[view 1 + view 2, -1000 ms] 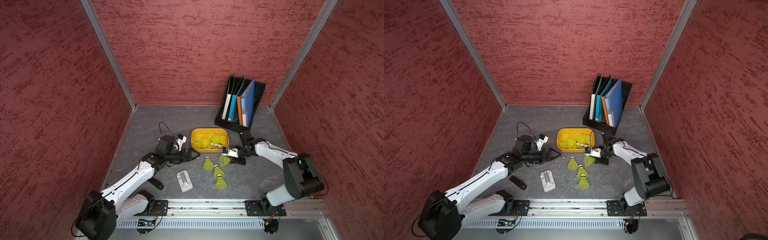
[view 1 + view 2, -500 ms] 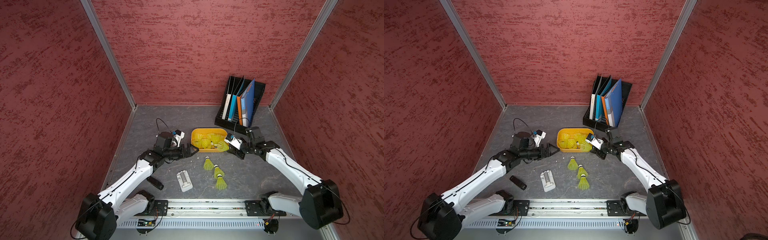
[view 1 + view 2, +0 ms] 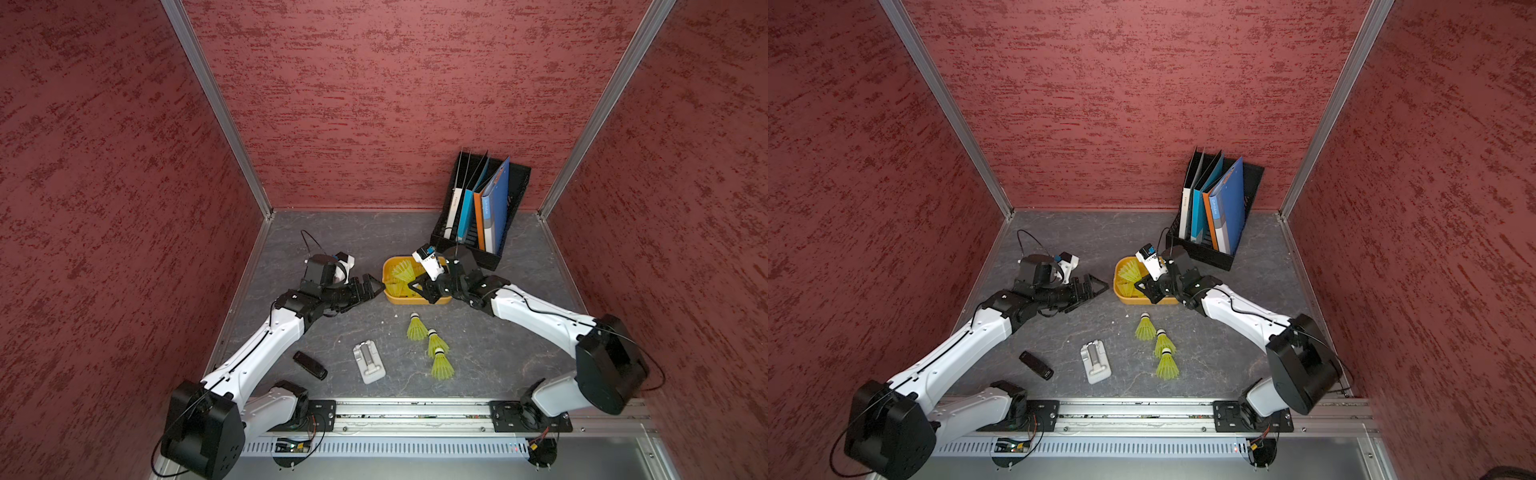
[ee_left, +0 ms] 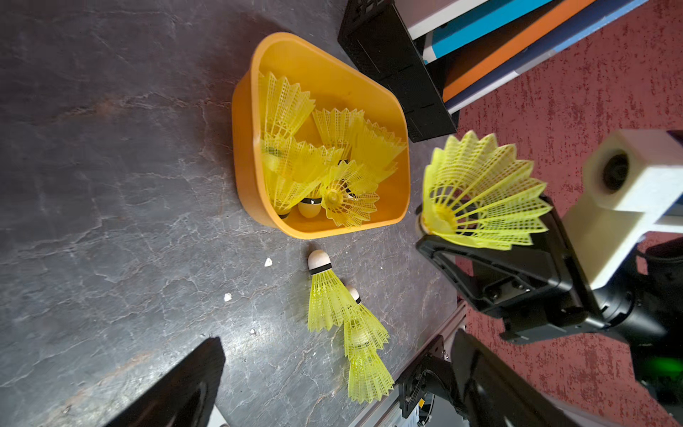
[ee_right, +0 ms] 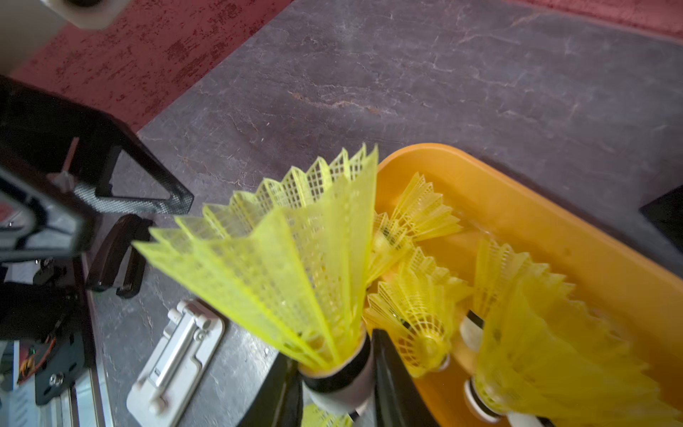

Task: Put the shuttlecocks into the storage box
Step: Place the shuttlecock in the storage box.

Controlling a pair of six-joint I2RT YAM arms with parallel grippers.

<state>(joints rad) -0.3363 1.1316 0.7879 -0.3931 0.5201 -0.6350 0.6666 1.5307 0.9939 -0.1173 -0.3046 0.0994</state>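
Note:
The shuttlecock turns and comes down next with my right gripper over the heaped shuttlecocks in the box (image 5: pixel 421 309) below, for release with its tip clear of the box's near edge.
The orange-yellow storage box (image 3: pixel 416 300) (image 3: pixel 1119 293) holds several neon shuttlecocks (image 4: pixel 334 166). My right gripper (image 5: pixel 338 388) (image 3: pixel 420 286) is shut on the white, black-banded tip of one shuttlecock (image 5: pixel 288 266) (image 4: pixel 480 196). It holds this shuttlecock above the box's near edge, with the skirt fanning over a corner of the box. Three more shuttlecocks (image 3: pixel 417 329) (image 3: pixel 437 344) (image 3: pixel 442 366) lie in a row on the floor in front of the box. My left gripper (image 3: pixel 372 286) stands open and empty just left of the box, and its fingers (image 4: pixel 177 388) point toward the box.
A black file rack with folders (image 3: pixel 482 216) stands right behind the box. A grey-white hinged piece (image 3: pixel 368 361) and a small black bar (image 3: pixel 309 365) lie on the floor near the front rail (image 3: pixel 415 409). Red walls enclose three sides.
The right gripper has lifted a shuttlecock off the floor in front of the box and carried it left to the box's near edge. The left gripper has drifted slightly back, still open.

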